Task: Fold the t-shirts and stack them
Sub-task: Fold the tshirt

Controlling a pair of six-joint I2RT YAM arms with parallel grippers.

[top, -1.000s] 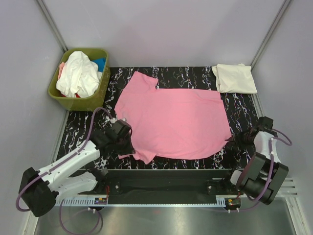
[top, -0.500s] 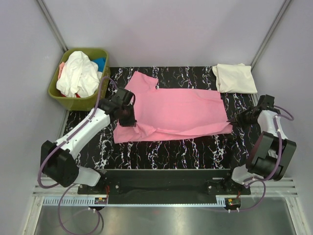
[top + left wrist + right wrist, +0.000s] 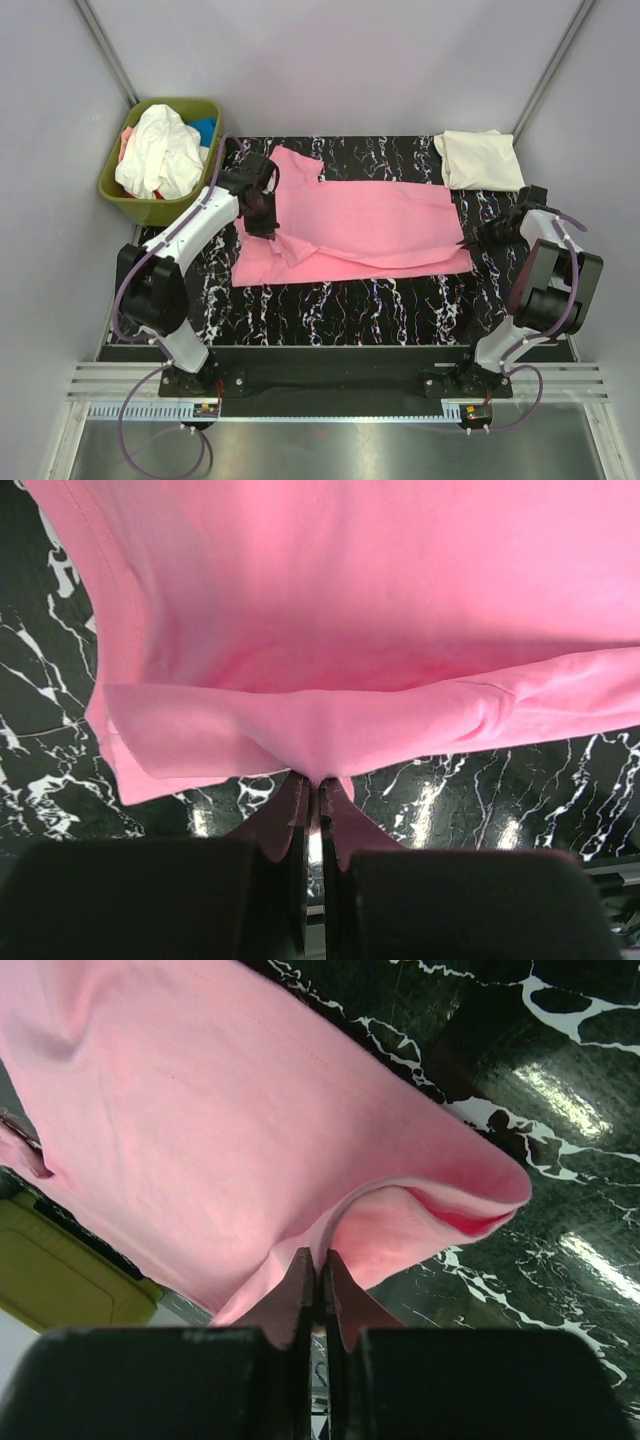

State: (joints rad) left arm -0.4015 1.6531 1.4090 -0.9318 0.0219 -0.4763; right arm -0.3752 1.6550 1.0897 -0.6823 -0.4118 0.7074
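My right gripper should move down a little next and let go of the pink hem (image 3: 330, 1230) on the shirt's upper layer, because the lower layer (image 3: 392, 1230) lies spread out just below the gripper.
The bright pink t-shirt (image 3: 360, 228) lies on the black marbled table (image 3: 340, 310) with its near part doubled over toward the back. My left gripper (image 3: 262, 222) is shut on the folded-over pink edge (image 3: 320, 735) at the shirt's left side. My right gripper (image 3: 472, 240) is shut on the pink hem (image 3: 330, 1230) at the shirt's right end. A folded cream t-shirt (image 3: 480, 159) lies at the back right corner. A white shirt (image 3: 160, 150) and a blue one (image 3: 205, 128) sit in the bin.
The olive-green bin (image 3: 158, 205) stands off the table's back left corner. The grey enclosure walls close in the back and sides. The arm bases and a metal rail (image 3: 330, 385) run along the near edge.
Both grippers have carried the pink shirt's near edge away from me toward the back, folding the shirt lengthwise. The shirt now covers about two thirds of its earlier depth.
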